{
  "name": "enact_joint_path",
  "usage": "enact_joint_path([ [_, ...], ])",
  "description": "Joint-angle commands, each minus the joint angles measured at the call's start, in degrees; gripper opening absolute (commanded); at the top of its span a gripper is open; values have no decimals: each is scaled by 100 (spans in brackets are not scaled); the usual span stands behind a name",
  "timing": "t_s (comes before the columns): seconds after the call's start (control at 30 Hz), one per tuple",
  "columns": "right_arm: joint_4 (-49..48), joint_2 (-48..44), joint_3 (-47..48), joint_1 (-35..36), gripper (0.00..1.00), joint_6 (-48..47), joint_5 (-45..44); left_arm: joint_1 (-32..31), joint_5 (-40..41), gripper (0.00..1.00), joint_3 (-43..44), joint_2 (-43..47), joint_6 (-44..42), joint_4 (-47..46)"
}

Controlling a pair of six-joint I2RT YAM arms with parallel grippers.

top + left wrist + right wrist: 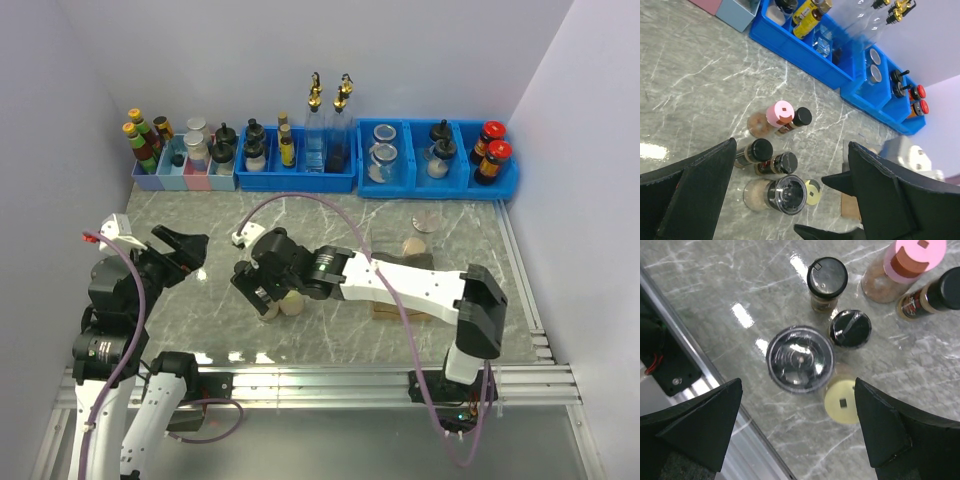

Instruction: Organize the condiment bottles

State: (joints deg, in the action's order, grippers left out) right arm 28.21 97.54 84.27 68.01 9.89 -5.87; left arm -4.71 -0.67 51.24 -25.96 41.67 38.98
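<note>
I will next bring my open right gripper down around the lid of the clear-lidded jar (pixel 800 359), because that lid is already in line with the gap between its fingers.
Several condiment bottles stand clustered on the marble table. In the right wrist view I see a wide clear-lidded jar (pixel 800 359), a pale-yellow-lidded jar (pixel 842 401), two black-lidded jars (pixel 850 328) (pixel 827 277), a pink-lidded jar (pixel 917 255) and another black-lidded one (pixel 947 292). My right gripper (pixel 797 432) hangs open directly above the cluster, holding nothing. In the top view it (pixel 258 293) covers most of the jars. My left gripper (pixel 195 255) is open to the left of the cluster. Its wrist view shows the same wide jar (pixel 790 194) and pink lid (pixel 779 113).
Blue bins (pixel 437 186) and pastel bins (pixel 185 180) with other bottles line the back wall. A brown block (pixel 390 308), a beige jar (pixel 414 246) and a round disc (pixel 425 221) lie right of the cluster. The metal rail (pixel 320 380) runs along the near edge.
</note>
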Motion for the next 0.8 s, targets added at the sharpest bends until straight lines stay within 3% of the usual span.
enact_joint_path([
  [0.0, -96, 230, 335, 20, 100, -101, -221, -12, 216, 99, 149, 38, 61, 66],
  [0.43, -78, 925, 643, 37, 100, -5, -257, -56, 225, 99, 105, 47, 17, 57],
  [0.53, -105, 1004, 652, 37, 95, 39, -196, -56, 216, 99, 88, 29, 17, 22],
  [0.63, -210, 1057, 617, 28, 83, 83, -64, -56, 199, 99, 61, 38, 25, 4],
  [0.67, -236, 1057, 608, 28, 74, 92, 76, -56, 190, 99, 52, 47, 34, -5],
  [0.77, -289, 1040, 582, 11, 58, 110, 278, -56, 216, 99, 26, 73, 25, 13],
])
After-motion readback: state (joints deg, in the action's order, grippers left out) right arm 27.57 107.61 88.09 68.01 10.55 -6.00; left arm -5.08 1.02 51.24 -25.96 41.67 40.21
